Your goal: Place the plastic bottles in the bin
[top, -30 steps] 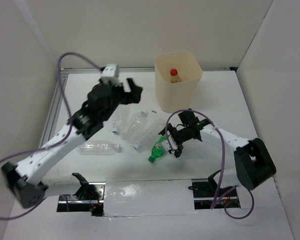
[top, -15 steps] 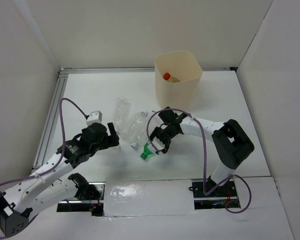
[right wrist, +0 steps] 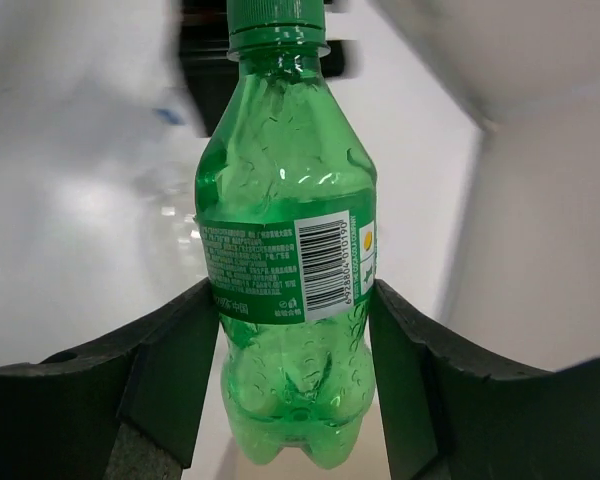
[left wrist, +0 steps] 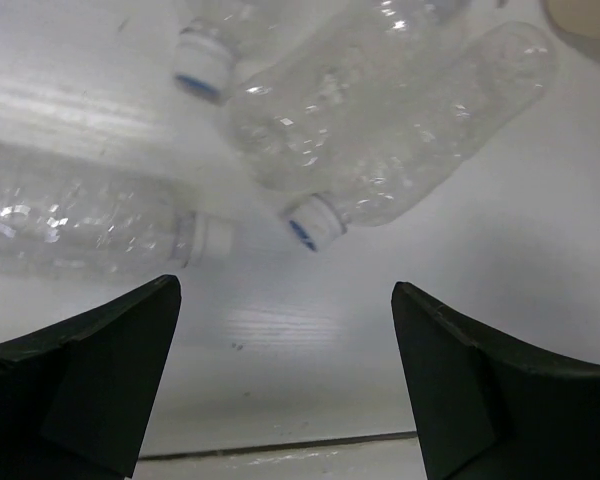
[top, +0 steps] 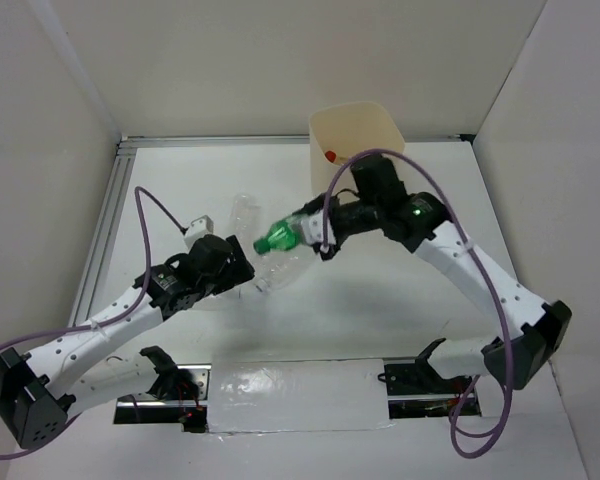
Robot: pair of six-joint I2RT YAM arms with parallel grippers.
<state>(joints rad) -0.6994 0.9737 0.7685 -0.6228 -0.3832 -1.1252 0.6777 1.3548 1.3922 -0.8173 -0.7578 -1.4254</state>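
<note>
The bin's opening (top: pixel 357 136) is outward of the robot's right gripper, to its right in the top view, so the gripper will next carry the green bottle outward over it and let go.
My right gripper (top: pixel 315 232) is shut on the green bottle (top: pixel 282 235) and holds it in the air left of the cream bin (top: pixel 365 128). In the right wrist view the green bottle (right wrist: pixel 285 250) sits between both pads, cap away from me. A red-capped bottle (top: pixel 332 155) lies inside the bin. My left gripper (top: pixel 238 272) is open and empty, low over the table beside clear bottles (top: pixel 276 272). The left wrist view shows three clear bottles (left wrist: pixel 400 130) with white caps just ahead of the open gripper (left wrist: pixel 285 385).
Another clear bottle (top: pixel 242 214) lies further back. White walls enclose the table, with a metal rail (top: pixel 105 220) along the left edge. The bin stands at the back centre.
My right gripper has lifted the green bottle off the table and swung it up toward the bin. My left gripper has moved down, closer to the clear bottles.
</note>
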